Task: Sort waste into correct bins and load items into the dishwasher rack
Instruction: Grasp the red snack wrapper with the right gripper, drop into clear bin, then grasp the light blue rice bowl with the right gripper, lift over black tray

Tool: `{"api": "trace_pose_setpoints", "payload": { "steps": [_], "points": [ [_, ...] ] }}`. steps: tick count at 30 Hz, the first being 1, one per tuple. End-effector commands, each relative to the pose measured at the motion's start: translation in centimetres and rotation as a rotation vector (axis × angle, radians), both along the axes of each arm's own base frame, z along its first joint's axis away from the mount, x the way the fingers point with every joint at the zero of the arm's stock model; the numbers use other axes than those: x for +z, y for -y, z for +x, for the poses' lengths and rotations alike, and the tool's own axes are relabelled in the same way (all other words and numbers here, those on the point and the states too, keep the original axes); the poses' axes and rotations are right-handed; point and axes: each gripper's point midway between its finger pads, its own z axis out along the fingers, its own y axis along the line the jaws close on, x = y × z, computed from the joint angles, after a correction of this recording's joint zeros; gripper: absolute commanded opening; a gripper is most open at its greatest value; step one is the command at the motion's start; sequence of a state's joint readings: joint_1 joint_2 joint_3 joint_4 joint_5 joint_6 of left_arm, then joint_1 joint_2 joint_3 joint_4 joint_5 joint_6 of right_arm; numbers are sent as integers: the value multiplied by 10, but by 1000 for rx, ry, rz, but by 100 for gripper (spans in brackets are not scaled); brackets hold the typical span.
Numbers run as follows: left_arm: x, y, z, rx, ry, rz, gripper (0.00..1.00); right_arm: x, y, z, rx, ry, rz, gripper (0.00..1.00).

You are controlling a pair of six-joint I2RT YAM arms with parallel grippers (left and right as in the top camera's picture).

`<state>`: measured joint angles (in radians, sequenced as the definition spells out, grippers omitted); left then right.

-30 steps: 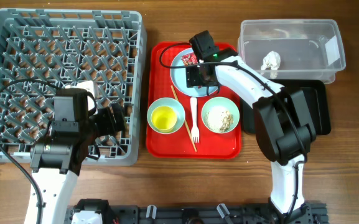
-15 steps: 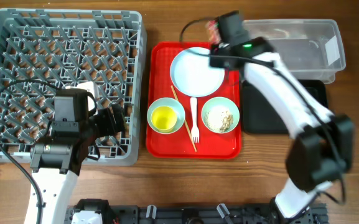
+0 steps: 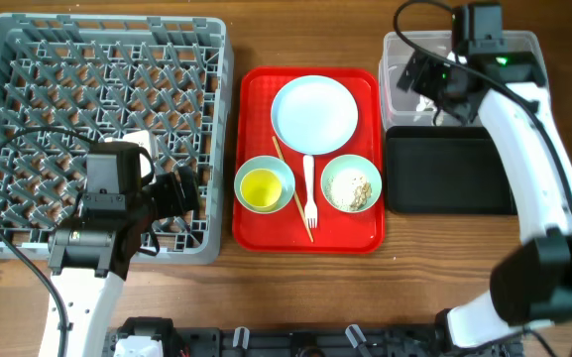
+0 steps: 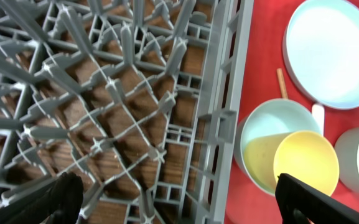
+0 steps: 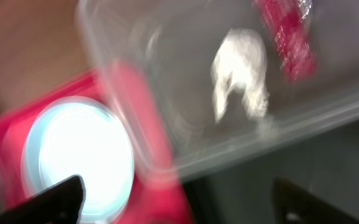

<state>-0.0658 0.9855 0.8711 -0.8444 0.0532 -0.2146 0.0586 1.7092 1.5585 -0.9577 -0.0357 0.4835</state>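
Scraps are still in the rice bowl. My right gripper should move back from the tub and go down to the rice bowl's rim beside the white fork (image 3: 309,193).
The red shiny wrapper (image 5: 285,37) and the white crumpled tissue (image 5: 241,78) lie inside the clear tub (image 3: 509,55), blurred in the right wrist view. My right gripper (image 3: 422,77) hovers open over the tub's left end, holding nothing. The black tray (image 3: 449,174) sits just in front of the tub. The pale blue plate (image 3: 314,114), a bowl holding the yellow cup (image 3: 264,186), a bowl of rice scraps (image 3: 351,188), the white fork (image 3: 309,193) and the chopsticks (image 3: 287,178) rest on the red serving tray. My left gripper (image 3: 181,190) is open and empty over the grey rack's (image 3: 28,40) right edge.
The red serving tray (image 3: 256,89) lies between the rack and the two bins. In the left wrist view the rack's right wall (image 4: 219,112) is below me, with the yellow cup (image 4: 307,162) and the plate (image 4: 335,50) to its right.
My right arm lifted the red wrapper off the plate, swung right to the clear tub and opened; the wrapper now lies in the tub. The left arm has not moved.
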Motion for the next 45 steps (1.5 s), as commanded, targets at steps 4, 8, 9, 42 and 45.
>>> {"api": "trace_pose_setpoints", "payload": {
  "steps": [4,8,9,42,45],
  "points": [
    [10,2,6,0,31,-7,100,22,-89,-74,360,-76,23,88],
    [10,2,6,0,31,-7,100,-11,-129,-98,320,-125,-46,84],
    [10,2,6,0,31,-7,100,-20,-138,-101,318,-124,-32,83],
    [10,2,6,1,31,-6,100,-13,-139,-69,257,-17,86,4],
    [10,2,6,0,31,-7,100,-6,-101,-57,249,-26,216,4]
  ]
}}
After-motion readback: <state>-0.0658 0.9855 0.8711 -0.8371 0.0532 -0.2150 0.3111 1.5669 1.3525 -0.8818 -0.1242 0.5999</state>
